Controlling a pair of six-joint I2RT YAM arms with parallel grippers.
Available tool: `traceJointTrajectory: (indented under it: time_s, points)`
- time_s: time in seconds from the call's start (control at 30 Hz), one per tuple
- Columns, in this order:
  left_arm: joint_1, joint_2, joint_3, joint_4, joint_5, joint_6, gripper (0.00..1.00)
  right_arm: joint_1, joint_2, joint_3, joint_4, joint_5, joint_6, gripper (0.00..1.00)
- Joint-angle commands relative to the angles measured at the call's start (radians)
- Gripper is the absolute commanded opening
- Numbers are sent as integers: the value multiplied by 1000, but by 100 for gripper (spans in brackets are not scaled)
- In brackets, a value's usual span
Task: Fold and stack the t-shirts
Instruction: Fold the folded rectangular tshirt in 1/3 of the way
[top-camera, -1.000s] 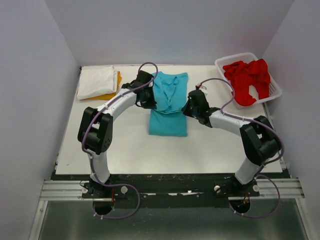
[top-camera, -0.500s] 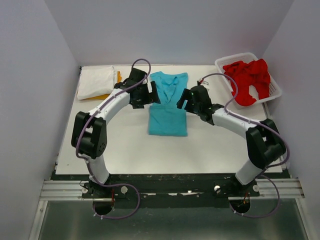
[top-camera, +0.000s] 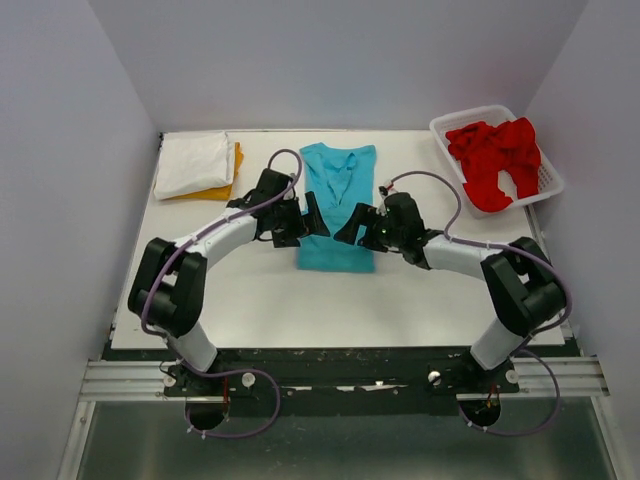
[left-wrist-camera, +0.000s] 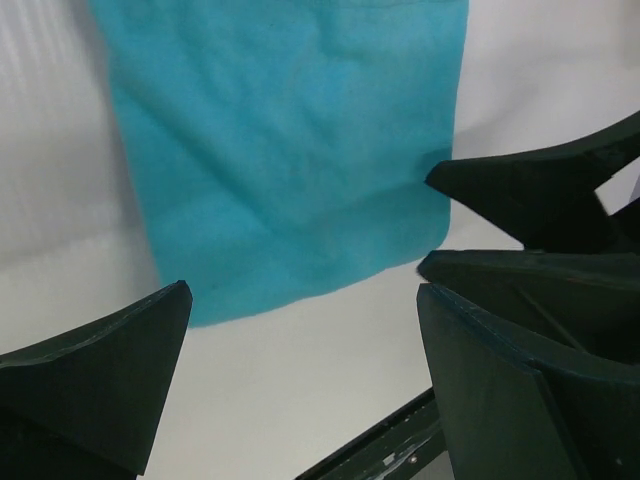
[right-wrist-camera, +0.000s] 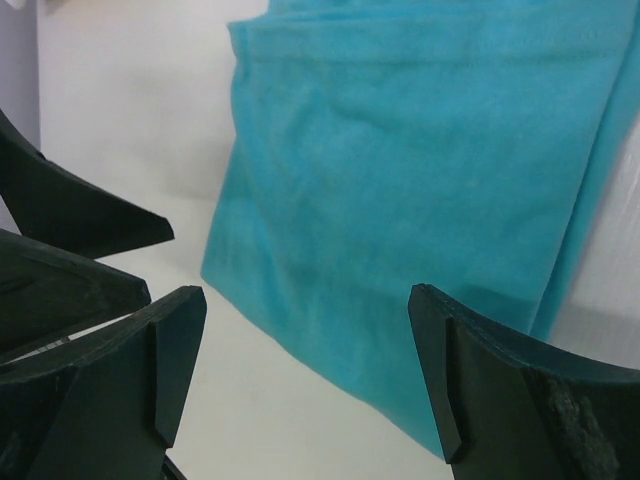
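Note:
The near corner of the shirt's folded edge, farther from the basket, lies bare, below and back from the left gripper, so the left gripper needs to move its open fingers back and down to it.
A turquoise t-shirt lies flat at the table's middle, folded into a narrow strip with its collar at the far end. My left gripper hangs open over the shirt's left edge, and my right gripper hangs open over its right half; they face each other, holding nothing. In the left wrist view the turquoise t-shirt has its near hem just beyond the left gripper. The right gripper is above a corner of the turquoise t-shirt. Red t-shirts fill the basket.
A folded white t-shirt rests on an orange one at the far left corner. The white slatted basket stands at the far right. The table's black front edge shows in the left wrist view.
Both grippers were shut at the shirt's sides, then opened and let go of it. They have since moved nearer and inward over the shirt's near half.

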Motion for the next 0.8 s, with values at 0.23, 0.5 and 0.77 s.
traceJointTrajectory:
  time_s: [0.23, 0.5, 0.77]
  points:
    - [-72, 163, -114, 146, 102, -50, 99, -2, 12, -207, 68, -80, 62, 90]
    - [-200, -38, -423, 232, 38, -146, 99, 44, -266, -463, -15, -97, 145, 90]
    - [-319, -267, -435, 128, -71, -178, 99, 72, -606, -462, -273, -25, 134, 91]
